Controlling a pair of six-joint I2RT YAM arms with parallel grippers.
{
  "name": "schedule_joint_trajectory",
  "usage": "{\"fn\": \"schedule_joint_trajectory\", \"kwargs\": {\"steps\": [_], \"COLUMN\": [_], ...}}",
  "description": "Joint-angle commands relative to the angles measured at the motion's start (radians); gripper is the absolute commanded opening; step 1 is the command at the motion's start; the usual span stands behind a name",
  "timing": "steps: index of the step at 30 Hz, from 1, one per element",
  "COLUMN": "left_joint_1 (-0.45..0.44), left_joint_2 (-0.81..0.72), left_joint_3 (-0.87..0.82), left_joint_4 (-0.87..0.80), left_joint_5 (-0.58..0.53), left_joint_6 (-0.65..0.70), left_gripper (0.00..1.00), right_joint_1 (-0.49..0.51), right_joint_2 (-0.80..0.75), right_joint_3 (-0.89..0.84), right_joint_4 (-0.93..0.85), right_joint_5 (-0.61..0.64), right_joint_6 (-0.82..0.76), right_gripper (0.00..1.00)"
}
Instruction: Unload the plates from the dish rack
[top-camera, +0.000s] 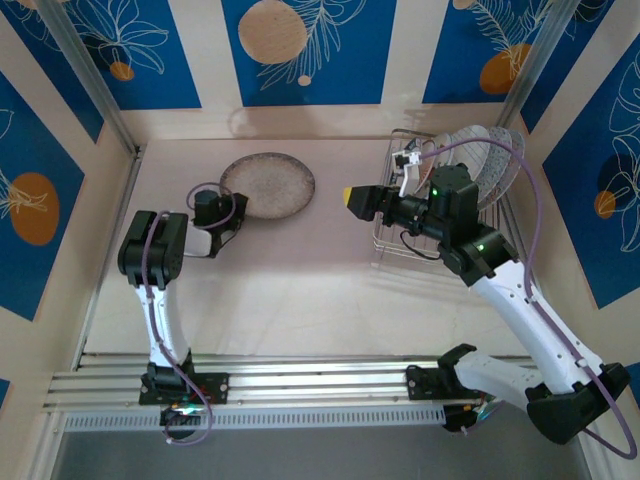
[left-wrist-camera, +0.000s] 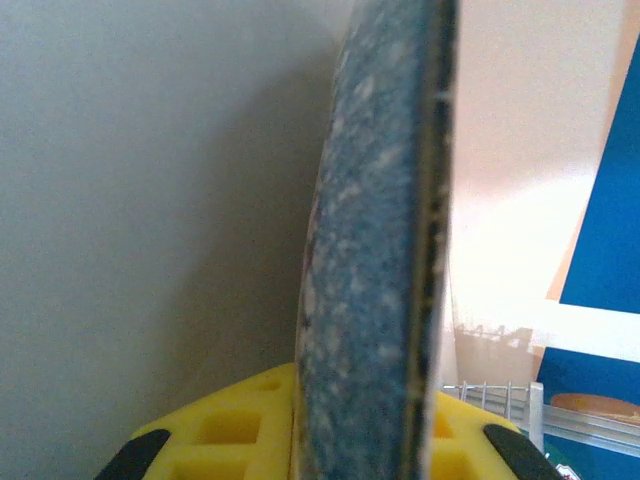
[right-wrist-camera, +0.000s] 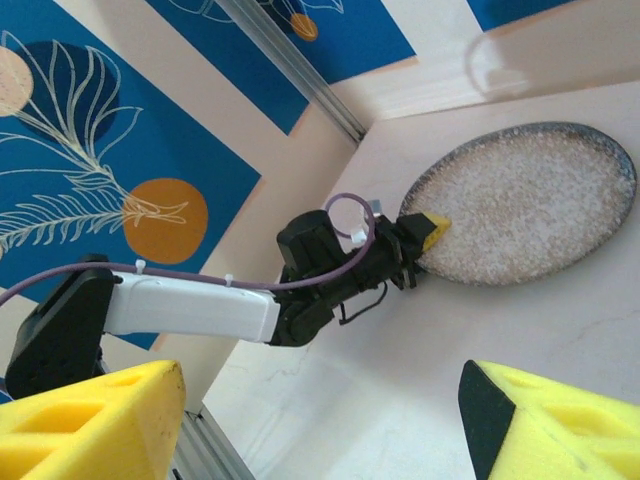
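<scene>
I should next move the near rim of the plate in my left gripper a little farther from my base, and then let go of it on the tabletop.
A grey speckled plate (top-camera: 267, 185) is held just above the back middle of the table, being set down. My left gripper (top-camera: 232, 208) is shut on its near-left rim. In the left wrist view the plate (left-wrist-camera: 370, 250) runs edge-on between the yellow fingers (left-wrist-camera: 220, 435) of that gripper (left-wrist-camera: 365, 440). The right wrist view shows the same plate (right-wrist-camera: 530, 200) with the left gripper (right-wrist-camera: 425, 232) pinching its edge. My right gripper (top-camera: 352, 198) hangs open and holds nothing, left of the dish rack (top-camera: 392, 245); its fingers (right-wrist-camera: 90, 420) stand wide apart. Other plates (top-camera: 482, 162) stand upright in the rack.
Blue patterned walls close in the table on three sides, and the rack stands against the right one. A metal rail (top-camera: 300, 385) runs along the near edge. The rack's wires (left-wrist-camera: 490, 392) show behind the left fingers.
</scene>
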Motion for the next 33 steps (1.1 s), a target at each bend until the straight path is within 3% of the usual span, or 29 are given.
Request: {"fn": "schedule_joint_trajectory", "kwargs": {"steps": [1, 13, 19, 33], "left_joint_1": [0.025, 0.062, 0.067, 0.076], "left_joint_2": [-0.004, 0.029, 0.037, -0.018], "left_joint_3": [0.071, 0.133, 0.168, 0.214], "left_joint_4": [0.161, 0.014, -0.069, -0.361], "left_joint_5": [0.057, 0.104, 0.123, 0.124], "left_joint_6": [-0.005, 0.017, 0.024, 0.064], "left_gripper": [0.00, 0.11, 0.24, 0.39], "right_joint_1": [0.011, 0.019, 0.022, 0.026], "right_joint_2": [0.019, 0.054, 0.045, 0.067], "right_joint_3": [0.032, 0.064, 0.066, 0.106], "right_joint_4": [-0.030, -0.034, -0.052, -0.119], "right_joint_5": [0.037, 0.041, 0.056, 0.097], "right_joint_6": [-0.016, -0.015, -0.015, -0.013], "right_gripper": [0.74, 0.74, 0.74, 0.74]}}
